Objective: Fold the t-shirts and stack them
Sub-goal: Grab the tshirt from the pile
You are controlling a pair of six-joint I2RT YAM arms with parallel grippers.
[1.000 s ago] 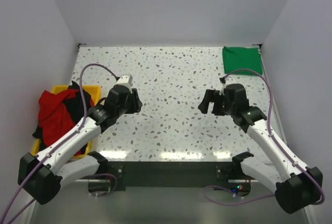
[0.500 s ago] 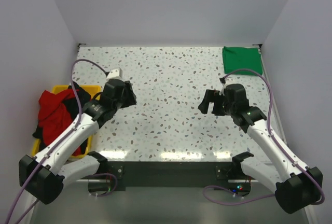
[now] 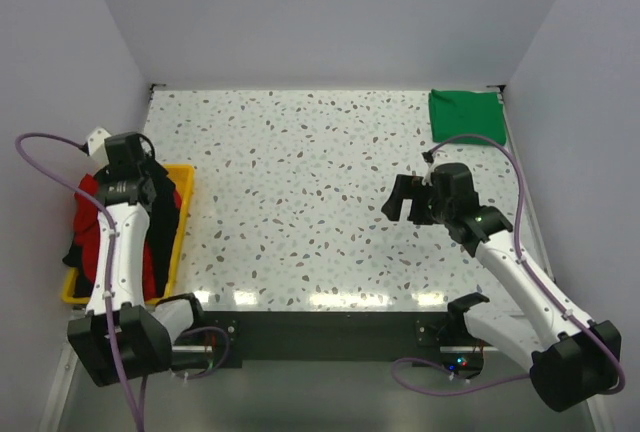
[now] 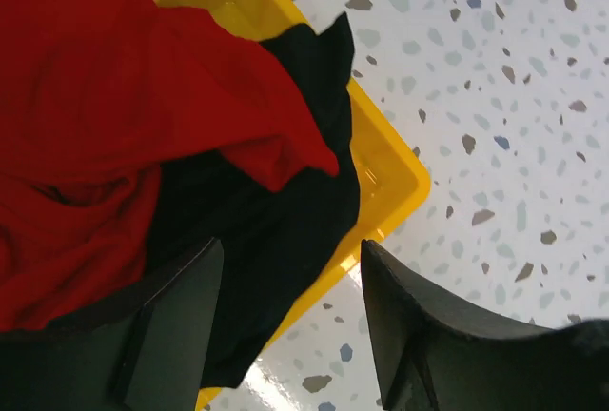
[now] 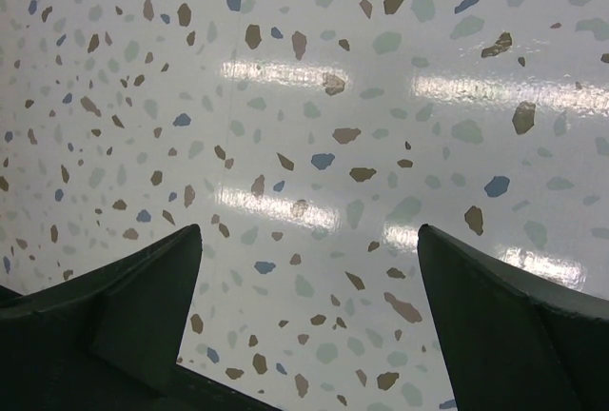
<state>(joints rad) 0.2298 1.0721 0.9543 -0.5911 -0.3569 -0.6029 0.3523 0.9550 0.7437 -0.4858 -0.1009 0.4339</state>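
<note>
My left gripper moves toward the wall beside the bin next and comes down onto a red t-shirt fold (image 3: 88, 190) (image 4: 160, 88).
A crumpled red t-shirt (image 3: 92, 214) and a black t-shirt (image 3: 170, 214) lie heaped in a yellow bin (image 3: 183, 214) at the table's left edge. In the left wrist view the red shirt (image 4: 114, 107) lies over the black one (image 4: 257, 211) in the yellow bin (image 4: 385, 159). A folded green t-shirt (image 3: 467, 116) lies at the far right corner. My left gripper (image 3: 133, 184) hangs over the bin, open and empty (image 4: 290, 249). My right gripper (image 3: 402, 196) is open and empty above bare table (image 5: 309, 230).
The speckled table (image 3: 320, 182) has white walls on three sides. The bin sits at the table's left edge against the left wall. Cables loop from both arms.
My left arm has swung from the table's middle-left to the left, over the yellow bin. The right arm has not moved.
</note>
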